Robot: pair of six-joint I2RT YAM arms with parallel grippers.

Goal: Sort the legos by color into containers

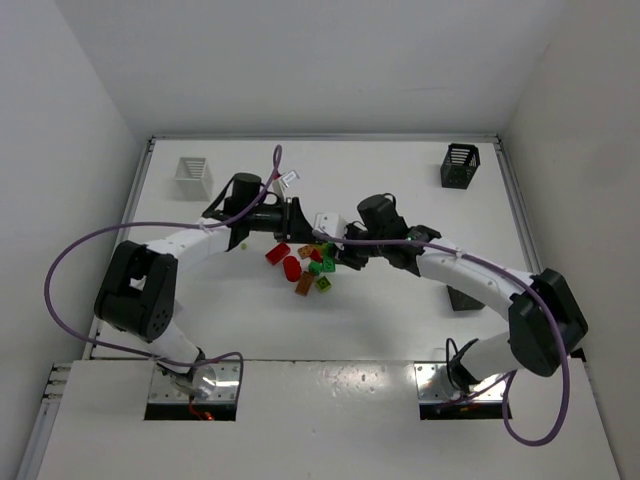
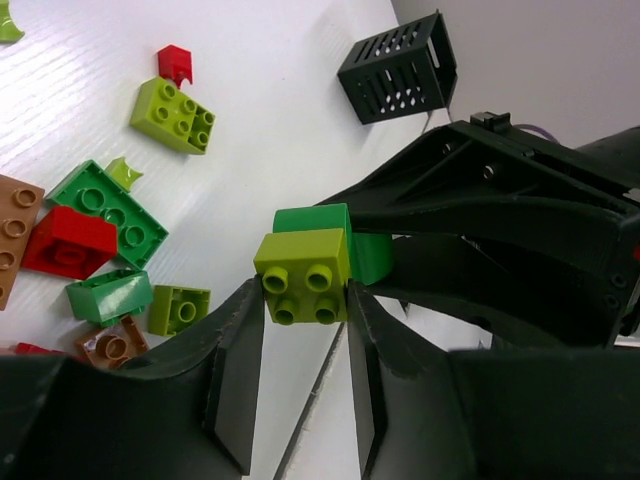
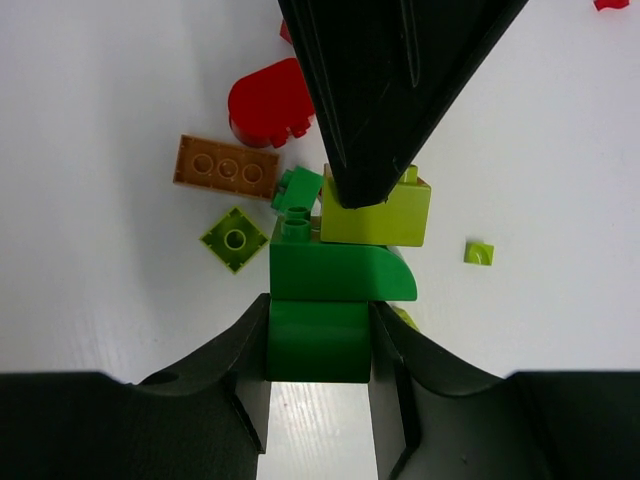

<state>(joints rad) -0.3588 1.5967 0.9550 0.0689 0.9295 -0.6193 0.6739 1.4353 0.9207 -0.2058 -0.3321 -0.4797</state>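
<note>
The dark container (image 1: 464, 299) is to the right of my right gripper in the top view. I need to move the dark green brick over above the container and let go.
A small clump of legos hangs above the table between both grippers. My right gripper (image 3: 318, 345) is shut on its dark green brick (image 3: 318, 340), which carries a curved green brick (image 3: 340, 272) and a yellow-green brick (image 3: 385, 215). My left gripper (image 2: 305, 310) has both fingertips pressed on the sides of that yellow-green brick (image 2: 305, 285), studs facing its camera. From above the two grippers meet at the clump (image 1: 325, 243). Loose legos lie below: red (image 1: 291, 266), orange-brown (image 1: 304, 284), green (image 2: 105, 210), yellow-green (image 2: 172, 115). A white basket (image 1: 193, 173) and a black basket (image 1: 459, 166) stand at the back.
Another dark container (image 1: 465, 297) sits partly hidden beside the right forearm. A purple cable (image 1: 70, 260) loops off the left arm. The loose pile spreads under and just in front of the grippers, with a red rounded brick (image 3: 265, 100) and an orange-brown plate (image 3: 225, 167).
</note>
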